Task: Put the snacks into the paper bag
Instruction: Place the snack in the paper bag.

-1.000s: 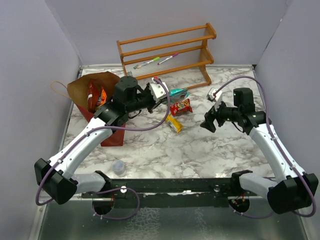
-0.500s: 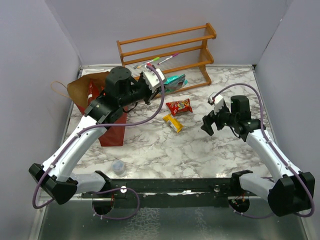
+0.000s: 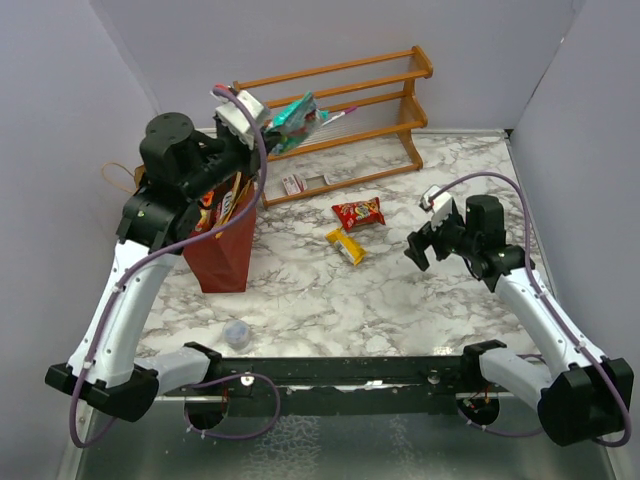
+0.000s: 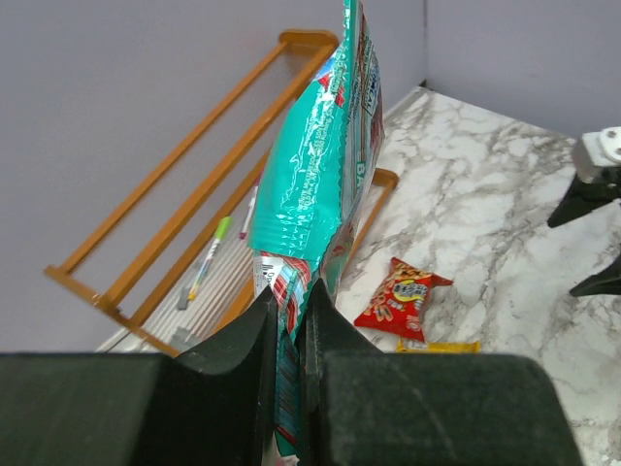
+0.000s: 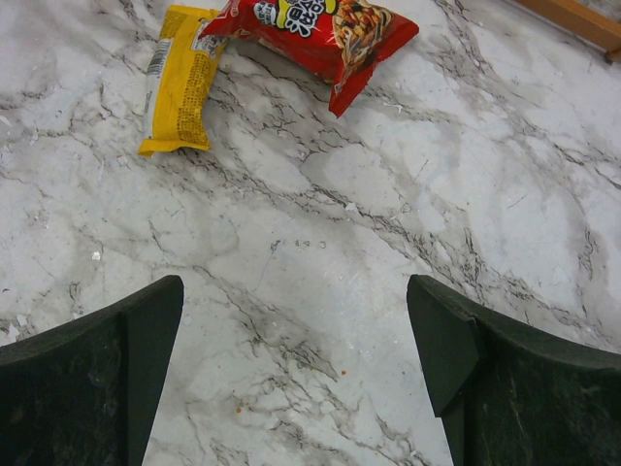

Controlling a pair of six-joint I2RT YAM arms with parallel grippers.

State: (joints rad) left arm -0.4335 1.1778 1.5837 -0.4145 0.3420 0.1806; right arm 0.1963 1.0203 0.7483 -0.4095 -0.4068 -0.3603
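The left gripper moves down and to its left in the top view next, tilting down, to release the teal packet, since the bag's opening lies there.
My left gripper is shut on the bottom edge of a teal snack packet, which it holds in the air just right of the top of the dark-red paper bag. Orange packets show inside the bag's mouth. A red packet and a yellow packet lie on the marble table. My right gripper hangs open over bare table to their right, with nothing between its fingers.
A wooden slatted rack stands at the back with marker pens on its lower shelf. A small clear cup sits near the front left. Grey walls close in the left, right and back.
My left arm has lifted the teal packet higher and swung it up and left to the bag. The right gripper has stayed open and shifted slightly.
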